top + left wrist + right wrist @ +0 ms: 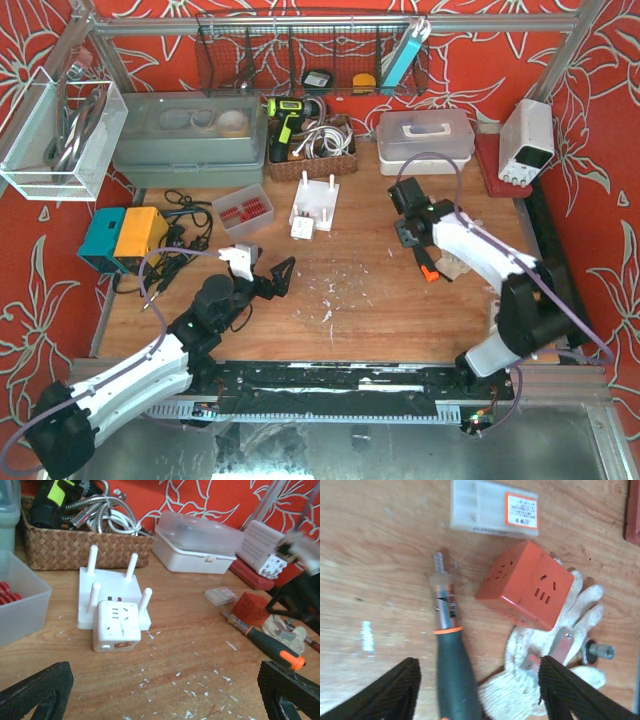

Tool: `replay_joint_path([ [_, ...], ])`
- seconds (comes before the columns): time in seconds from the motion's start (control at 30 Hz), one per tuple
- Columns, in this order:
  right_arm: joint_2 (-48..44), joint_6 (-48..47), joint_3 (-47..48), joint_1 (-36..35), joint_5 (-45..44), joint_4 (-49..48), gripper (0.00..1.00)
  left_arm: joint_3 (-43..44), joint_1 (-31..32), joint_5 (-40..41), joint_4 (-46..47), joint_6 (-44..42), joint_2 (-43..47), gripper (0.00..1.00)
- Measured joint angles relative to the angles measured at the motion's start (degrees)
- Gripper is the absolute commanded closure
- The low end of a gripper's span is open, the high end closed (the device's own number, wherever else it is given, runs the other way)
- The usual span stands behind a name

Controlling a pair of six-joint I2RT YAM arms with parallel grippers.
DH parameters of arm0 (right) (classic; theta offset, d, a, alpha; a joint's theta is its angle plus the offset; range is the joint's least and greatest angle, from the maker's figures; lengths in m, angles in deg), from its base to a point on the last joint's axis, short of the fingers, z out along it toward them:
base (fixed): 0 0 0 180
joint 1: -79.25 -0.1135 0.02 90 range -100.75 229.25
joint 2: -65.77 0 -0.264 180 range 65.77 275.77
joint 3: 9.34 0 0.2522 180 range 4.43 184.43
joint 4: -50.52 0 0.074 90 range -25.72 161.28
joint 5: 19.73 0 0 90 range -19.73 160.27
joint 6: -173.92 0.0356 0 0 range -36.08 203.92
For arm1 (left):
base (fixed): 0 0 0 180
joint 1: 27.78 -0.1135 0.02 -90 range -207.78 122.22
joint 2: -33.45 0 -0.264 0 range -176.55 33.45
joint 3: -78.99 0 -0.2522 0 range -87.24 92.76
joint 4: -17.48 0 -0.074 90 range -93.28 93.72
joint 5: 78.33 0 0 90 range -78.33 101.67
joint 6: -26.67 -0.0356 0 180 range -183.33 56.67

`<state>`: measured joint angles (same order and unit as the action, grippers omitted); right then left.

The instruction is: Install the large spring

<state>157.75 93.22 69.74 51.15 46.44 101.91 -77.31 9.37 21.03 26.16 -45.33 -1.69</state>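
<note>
The white socket cube (302,228) (116,626) crowds the base's front pegs, so the robot's left gripper will next move outward, tip down over the cube and close across its sides.
I cannot pick out a large spring for certain in any view. A white base with four upright pegs (318,200) stands at mid-table, also in the left wrist view (112,587), with a white socket cube (116,626) against its front. My left gripper (270,282) is open and empty, high over the wood some way short of the cube (165,695). My right gripper (418,245) is open and empty (480,690), straddling a green-and-orange screwdriver (451,655) and a white glove (540,680).
An orange socket cube (527,587) and a small clear parts box (492,511) lie beyond the right gripper. A wicker basket (75,547) holds metal hoses and cables. A clear tray of red parts (243,208), a white lidded box (425,140) and a power supply (527,140) stand around.
</note>
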Motion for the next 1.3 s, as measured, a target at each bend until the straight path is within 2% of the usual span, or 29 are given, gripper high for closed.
replay_joint_path([
  [0.1,-7.89,1.73,-3.17,-1.31,2.25,-2.45,0.19,-0.17,0.0,1.09,-0.09,0.22,-1.29,0.0],
  [0.2,-14.93,4.17,-7.67,-2.82,6.34,-6.34,0.02,-0.2,0.02,2.91,-0.07,1.05,-2.49,0.0],
  [0.33,-22.4,8.22,-14.56,-5.16,11.28,-12.66,0.01,-0.15,0.02,5.77,0.09,1.4,-5.62,0.01],
  [0.47,-26.08,10.67,-19.28,-6.12,13.81,-18.47,0.01,3.39,0.0,6.67,-2.25,0.46,-13.68,0.18],
  [0.6,-30.91,11.52,-26.51,-6.21,13.81,-25.49,0.01,11.54,-0.02,6.69,-5.29,-0.72,-23.47,0.21],
  [0.73,-34.86,11.87,-33.0,-6.34,13.27,-31.1,0.01,20.26,-0.07,6.73,-8.66,-1.07,-33.7,0.2],
  [0.9,-35.98,12.0,-35.47,-6.36,11.28,-35.45,0.01,29.35,-1.42,6.91,-13.57,-0.48,-42.77,0.15],
  [1.1,-35.63,12.24,-35.47,-6.36,9.35,-37.05,0.01,33.4,-4.0,5.38,-16.28,0.04,-47.1,0.12],
  [1.3,-35.58,12.24,-35.47,-6.36,9.38,-37.73,0.01,36.65,-4.04,2.99,-17.64,0.13,-52.5,0.15],
])
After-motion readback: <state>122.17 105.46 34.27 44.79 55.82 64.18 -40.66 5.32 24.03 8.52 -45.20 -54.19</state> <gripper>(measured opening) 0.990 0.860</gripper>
